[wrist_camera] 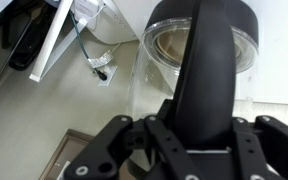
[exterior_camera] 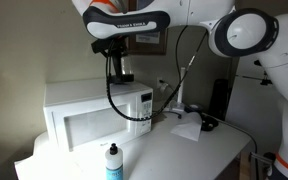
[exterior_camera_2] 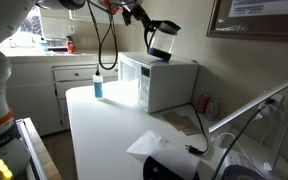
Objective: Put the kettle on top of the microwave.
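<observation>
The gripper tilts next and sets the kettle's base flat down on the microwave's white top [exterior_camera_2: 162, 62] below it to release, since the kettle leans over the microwave's top.
The kettle [exterior_camera_2: 162, 42], a clear glass pot with a black top and handle, is held over the top of the white microwave [exterior_camera_2: 169, 85]. I cannot tell whether its base touches the top. My gripper [exterior_camera_2: 146, 22] is shut on the kettle's black handle. In the wrist view the handle runs between my jaws [wrist_camera: 194, 135] and the kettle's round body [wrist_camera: 199, 40] is beyond them. In an exterior view the kettle [exterior_camera: 122, 74] is a dark shape over the microwave [exterior_camera: 94, 120], under my gripper [exterior_camera: 117, 52].
A small white bottle with a black cap [exterior_camera: 113, 163] stands in front of the microwave and shows again in an exterior view [exterior_camera_2: 97, 87]. A white desk lamp stands at the counter's far end. White paper [exterior_camera: 187, 127] and a cable lie beside the microwave.
</observation>
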You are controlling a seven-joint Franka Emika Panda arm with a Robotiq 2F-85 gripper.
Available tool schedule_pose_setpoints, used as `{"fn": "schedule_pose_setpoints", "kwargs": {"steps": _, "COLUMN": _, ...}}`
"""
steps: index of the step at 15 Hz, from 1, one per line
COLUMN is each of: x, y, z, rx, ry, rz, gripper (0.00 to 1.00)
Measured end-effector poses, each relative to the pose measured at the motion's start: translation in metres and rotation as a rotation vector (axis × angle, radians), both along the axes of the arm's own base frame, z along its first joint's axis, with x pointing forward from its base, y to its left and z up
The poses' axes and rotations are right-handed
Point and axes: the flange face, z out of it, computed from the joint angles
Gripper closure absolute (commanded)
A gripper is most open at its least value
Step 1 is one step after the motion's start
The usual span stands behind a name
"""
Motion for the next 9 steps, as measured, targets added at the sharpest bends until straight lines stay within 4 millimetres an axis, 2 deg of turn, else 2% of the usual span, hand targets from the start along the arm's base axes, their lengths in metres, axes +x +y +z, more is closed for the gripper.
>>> {"fn": "schedule_pose_setpoints", "kwargs": {"steps": 4, "x": 0.007, "y": 0.0, "z": -0.019, "rx": 0.039, "ry": 0.031, "rz": -0.01, "gripper": 0.94}}
{"fn": "schedule_pose_setpoints", "kwargs": {"steps": 7, "x": 0.007, "y": -0.002, "z": -0.02, "rx": 0.091, "ry": 0.047, "rz": -0.02, "gripper": 0.94}}
{"fn": "schedule_pose_setpoints", "kwargs": {"steps": 8, "x": 0.007, "y": -0.003, "z": -0.019, "rx": 0.106, "ry": 0.054, "rz": -0.026, "gripper": 0.91}}
{"fn": "schedule_pose_setpoints", "kwargs": {"steps": 9, "x": 0.006, "y": -0.005, "z": -0.018, "rx": 0.119, "ry": 0.06, "rz": -0.03, "gripper": 0.58}}
